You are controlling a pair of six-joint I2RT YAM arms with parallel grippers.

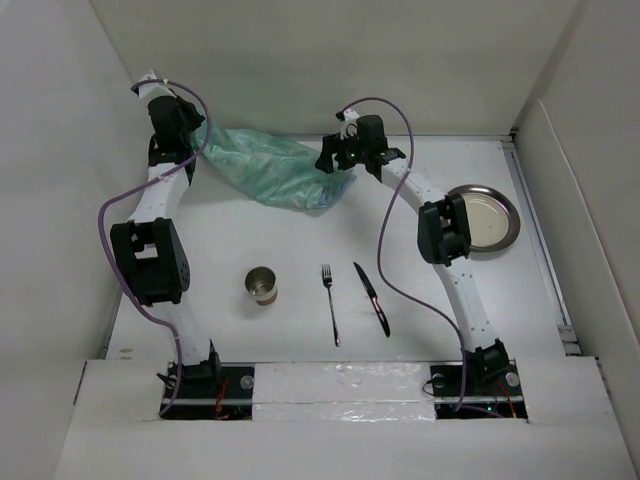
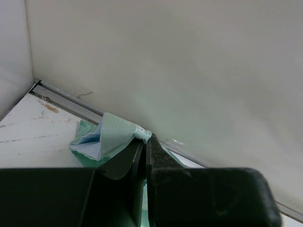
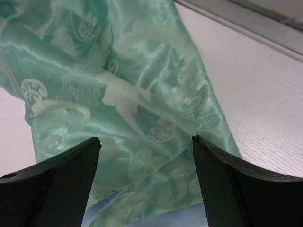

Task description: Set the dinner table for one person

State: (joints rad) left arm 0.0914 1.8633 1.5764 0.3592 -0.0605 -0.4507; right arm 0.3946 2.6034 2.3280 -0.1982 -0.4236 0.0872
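My right gripper lowers slightly and pinches that fold shut next, since the cloth's folded tip (image 1: pixel 331 176) (image 3: pixel 179 130) lies just below it, between its open fingers.
A green patterned cloth (image 1: pixel 272 167) lies bunched at the back of the white dinner table (image 1: pixel 280 240). My left gripper (image 1: pixel 196 128) is shut on the cloth's left corner (image 2: pixel 116 132), held up near the back wall. My right gripper (image 1: pixel 335 160) is open, its fingers either side of the cloth's right end (image 3: pixel 142 113), just above it. A steel cup (image 1: pixel 262 285), a fork (image 1: pixel 330 303) and a knife (image 1: pixel 371 297) lie at the front of the table. A steel plate (image 1: pixel 490 218) sits at the right, partly behind my right arm.
White panels wall the table at the left, back and right. A metal rail (image 2: pixel 66 98) runs along the foot of the back wall. The arm bases stand at the near edge.
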